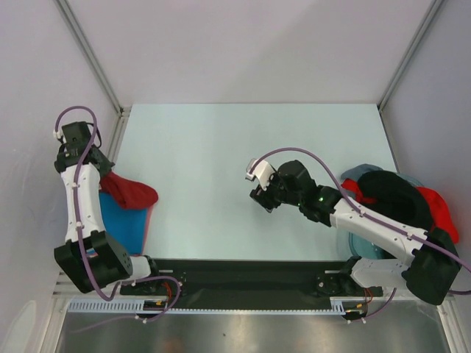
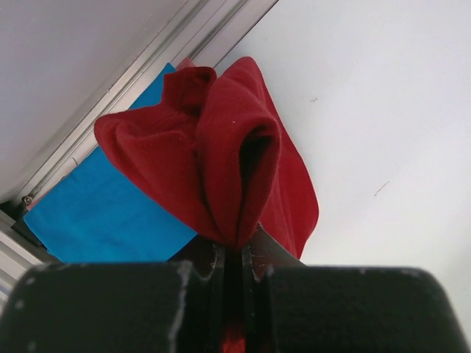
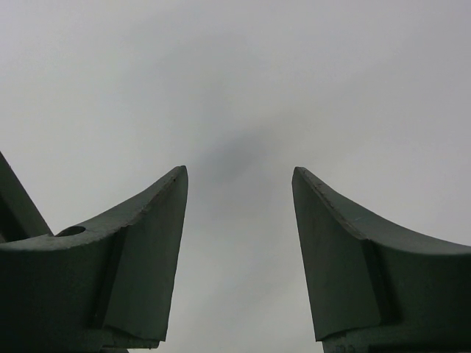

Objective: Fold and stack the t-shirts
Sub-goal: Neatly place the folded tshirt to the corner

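Next, my left gripper draws back and down to release the red t-shirt [image 2: 221, 147] over the bright blue t-shirt [image 2: 114, 209], since that lies below and back from it.
My left gripper [image 2: 235, 250] is shut on a bunched dark red t-shirt [image 2: 221, 147] and holds it up at the table's left edge [image 1: 131, 191]. Under it a bright blue t-shirt [image 2: 96, 213] lies flat on the table against the left rail [image 1: 121, 220]. My right gripper [image 1: 262, 200] is open and empty over the bare middle of the table, with nothing between its fingers [image 3: 154, 243]. At the far right is a pile of shirts: a black one [image 1: 394, 195], a brighter red one [image 1: 440, 209] and a pale grey-blue one [image 1: 360, 173].
The pale table [image 1: 221, 147] is walled by white panels with metal rails at left [image 1: 121, 118] and right. A clear blue rim [image 1: 352, 246] shows under the right pile. A black base strip [image 1: 243, 276] runs along the near edge.
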{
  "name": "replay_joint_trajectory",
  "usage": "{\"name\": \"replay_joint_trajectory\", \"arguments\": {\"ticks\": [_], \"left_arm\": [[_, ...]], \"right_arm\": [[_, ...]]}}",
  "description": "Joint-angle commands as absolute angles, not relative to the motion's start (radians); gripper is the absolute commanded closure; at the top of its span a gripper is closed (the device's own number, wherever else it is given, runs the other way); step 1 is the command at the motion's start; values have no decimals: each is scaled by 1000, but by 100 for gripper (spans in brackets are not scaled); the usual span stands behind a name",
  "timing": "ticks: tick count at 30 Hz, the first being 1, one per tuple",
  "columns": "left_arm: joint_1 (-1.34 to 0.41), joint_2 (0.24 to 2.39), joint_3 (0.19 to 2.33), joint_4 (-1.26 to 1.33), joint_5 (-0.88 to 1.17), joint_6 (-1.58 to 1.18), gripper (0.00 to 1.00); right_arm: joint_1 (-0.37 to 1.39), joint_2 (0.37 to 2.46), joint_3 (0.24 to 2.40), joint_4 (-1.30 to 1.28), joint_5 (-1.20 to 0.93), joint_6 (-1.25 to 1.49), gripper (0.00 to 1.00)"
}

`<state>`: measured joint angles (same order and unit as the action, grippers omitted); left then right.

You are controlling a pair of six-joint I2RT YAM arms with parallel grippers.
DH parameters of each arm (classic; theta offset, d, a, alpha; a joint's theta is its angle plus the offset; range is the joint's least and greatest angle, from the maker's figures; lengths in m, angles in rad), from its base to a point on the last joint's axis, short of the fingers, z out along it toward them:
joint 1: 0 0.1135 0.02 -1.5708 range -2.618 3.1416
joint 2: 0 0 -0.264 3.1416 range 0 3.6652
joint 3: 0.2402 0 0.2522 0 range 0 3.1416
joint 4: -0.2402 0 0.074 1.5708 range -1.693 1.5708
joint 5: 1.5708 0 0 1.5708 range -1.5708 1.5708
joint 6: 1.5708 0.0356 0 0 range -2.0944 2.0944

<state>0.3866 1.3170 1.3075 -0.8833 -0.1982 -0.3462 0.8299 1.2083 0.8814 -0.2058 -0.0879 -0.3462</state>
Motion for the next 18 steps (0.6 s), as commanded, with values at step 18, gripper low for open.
{"name": "replay_joint_trajectory", "arguments": {"ticks": [18], "left_arm": [[558,1206,1088,-856,-255,-422,99]], "right_arm": [[844,1206,907,-209,-90,-337,37]]}}
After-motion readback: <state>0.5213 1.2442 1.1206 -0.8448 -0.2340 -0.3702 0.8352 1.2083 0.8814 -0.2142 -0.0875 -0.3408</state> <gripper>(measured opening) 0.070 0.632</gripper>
